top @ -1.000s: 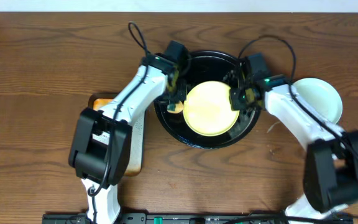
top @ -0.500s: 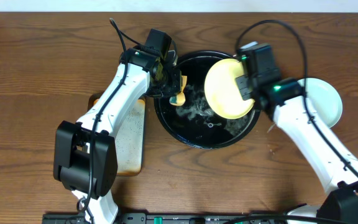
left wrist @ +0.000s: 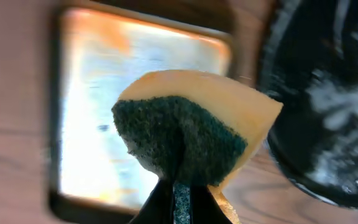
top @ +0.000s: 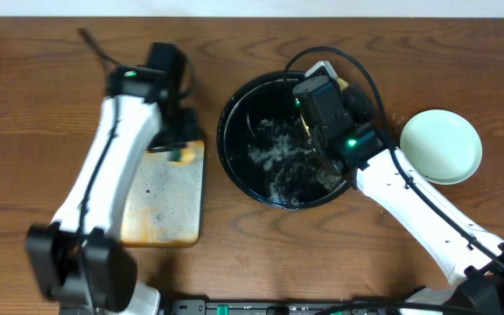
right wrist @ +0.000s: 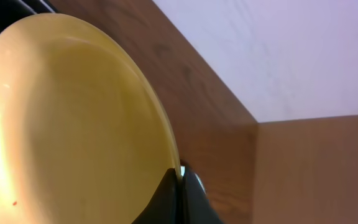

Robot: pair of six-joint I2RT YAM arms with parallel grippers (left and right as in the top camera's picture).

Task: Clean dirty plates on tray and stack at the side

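My left gripper should move back toward my base and down onto the middle of the metal tray (top: 160,206) (left wrist: 114,134) to release the sponge, because the tray is empty.
My left gripper (top: 180,144) is shut on a yellow sponge with a green scouring face (left wrist: 185,137). It holds the sponge above the top right corner of the rust-stained metal tray (top: 160,206). My right gripper (right wrist: 180,177) is shut on the rim of the pale yellow plate (right wrist: 61,124), which is tilted on edge. In the overhead view this gripper (top: 326,83) is over the far right part of the round black tray (top: 234,166), and the arm mostly hides the plate. The black tray holds white suds. A pale blue-green plate (top: 442,144) lies on the table right of the tray.
The metal tray shows in the left wrist view (left wrist: 104,124) under the sponge, with the black tray's rim (left wrist: 272,143) to its right. Black cables (top: 357,61) loop above both arms. A pale wall runs along the table's far edge (right wrist: 278,56).
My left arm swung left out of the black tray with the sponge, to over the metal tray. My right gripper lifted the yellow plate off the tray and tipped it on edge.
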